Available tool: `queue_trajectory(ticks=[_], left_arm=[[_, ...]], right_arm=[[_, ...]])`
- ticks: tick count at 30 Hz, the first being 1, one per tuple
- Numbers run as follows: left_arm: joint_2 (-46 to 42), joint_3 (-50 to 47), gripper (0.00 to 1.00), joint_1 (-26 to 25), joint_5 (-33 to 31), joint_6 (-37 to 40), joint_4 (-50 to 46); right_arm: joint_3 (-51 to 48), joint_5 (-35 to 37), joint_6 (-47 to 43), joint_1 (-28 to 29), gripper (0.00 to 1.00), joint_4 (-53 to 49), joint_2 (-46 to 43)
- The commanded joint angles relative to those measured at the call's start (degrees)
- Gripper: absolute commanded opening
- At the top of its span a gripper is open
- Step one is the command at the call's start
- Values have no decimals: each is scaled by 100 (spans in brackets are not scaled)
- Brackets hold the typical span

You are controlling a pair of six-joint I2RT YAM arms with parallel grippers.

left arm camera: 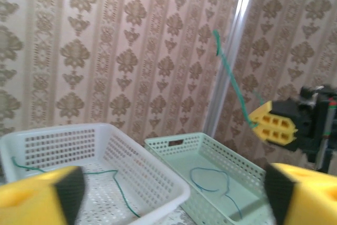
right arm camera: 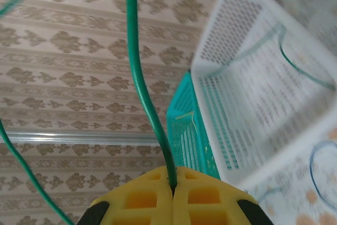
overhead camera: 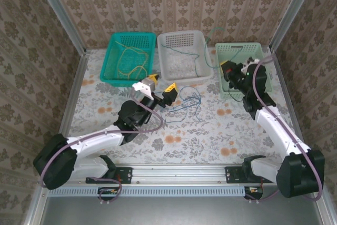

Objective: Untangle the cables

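Note:
Before releasing the green cable, I need to carry my right gripper over the white basket, tilting and lowering it.
My right gripper is shut on a green cable, which rises straight up out of its yellow pads. In the top view this gripper hangs over the pale green basket. The green cable arcs from it toward the white basket. My left gripper is open with nothing between its fingers, just in front of the white basket. Dark blue cables lie loosely tangled on the table to its right. A yellow cable is coiled in the teal basket. Another blue cable lies in the pale green basket.
Three baskets stand in a row at the back of the table, with patterned walls close behind and at both sides. A metal rail runs along the near edge between the arm bases.

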Motion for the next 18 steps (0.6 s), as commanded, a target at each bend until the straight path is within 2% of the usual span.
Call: queue_trajectory(ticks=[1, 3, 7, 10, 12, 14, 18], left_arm=[[-392, -50, 100, 4, -511, 264, -335], [-563, -124, 100, 5, -595, 277, -501], [-953, -324, 100, 29, -823, 295, -793], [-1307, -372, 100, 95, -852, 295, -1232], [-1522, -388, 100, 130, -862, 295, -1528], [-1702, -415, 100, 169, -882, 282, -1739], [-1906, -503, 100, 235, -881, 219, -1957]], right_arm=[[319, 510, -1453, 51, 0, -683, 165], [655, 422, -1979, 77, 0, -666, 561], [1997, 55, -3277, 142, 0, -1518, 1795], [2880, 242, -4026, 254, 0, -2034, 2529], [3423, 689, -4591, 373, 0, -2457, 2981], [3905, 1153, -4801, 464, 0, -2832, 3398], [4098, 1432, -4254, 608, 0, -2712, 3931]])
